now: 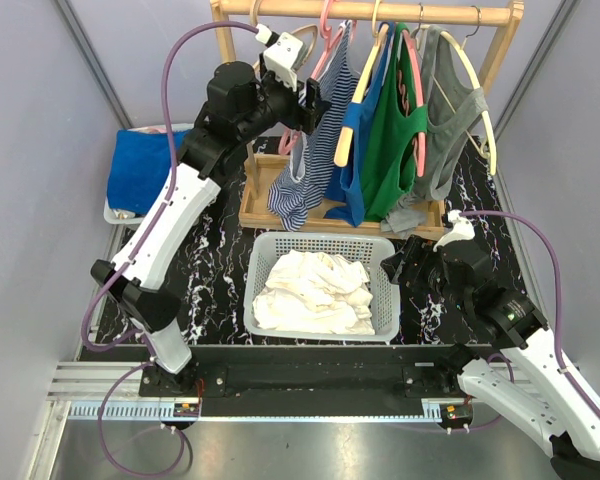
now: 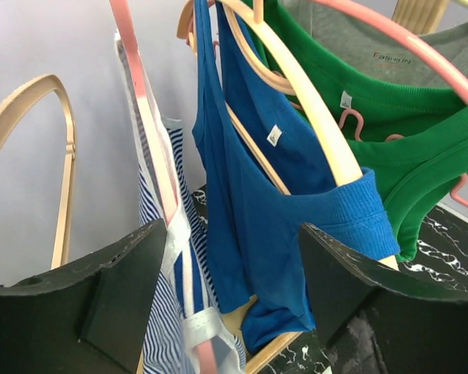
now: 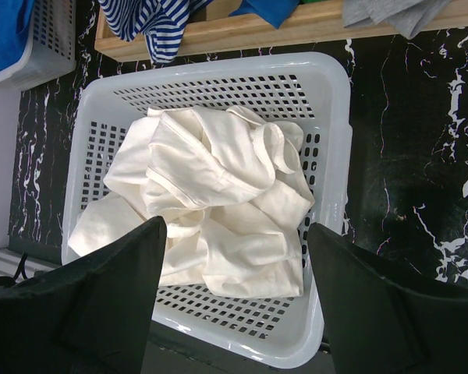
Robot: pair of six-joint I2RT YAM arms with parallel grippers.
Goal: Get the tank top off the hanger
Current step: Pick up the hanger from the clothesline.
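Note:
My left gripper shifts toward the left in the wrist view next and closes on the striped top's white-trimmed edge (image 2: pixel 189 279), since it lies close against one finger.
A blue-and-white striped tank top (image 1: pixel 305 170) hangs on a pink hanger (image 1: pixel 325 40) at the left of the wooden rack (image 1: pixel 380 15). My left gripper (image 1: pixel 310 95) is raised beside it and open. In the left wrist view the striped top (image 2: pixel 160 257) and its pink hanger (image 2: pixel 144 117) lie between my fingers (image 2: pixel 234 234), close against the left finger; nothing is gripped. A blue top (image 2: pixel 257 195) on a wooden hanger fills the rest of the gap. My right gripper (image 1: pixel 405 262) is open and empty over the white basket (image 3: pixel 335 156).
Blue (image 1: pixel 358 150), green (image 1: pixel 395 140) and grey (image 1: pixel 445 130) tops hang to the right. An empty wooden hanger (image 2: pixel 62 156) hangs left of the striped top. The basket (image 1: pixel 320 243) holds white clothes (image 1: pixel 315 290). A tray with blue cloth (image 1: pixel 140 170) stands at the left.

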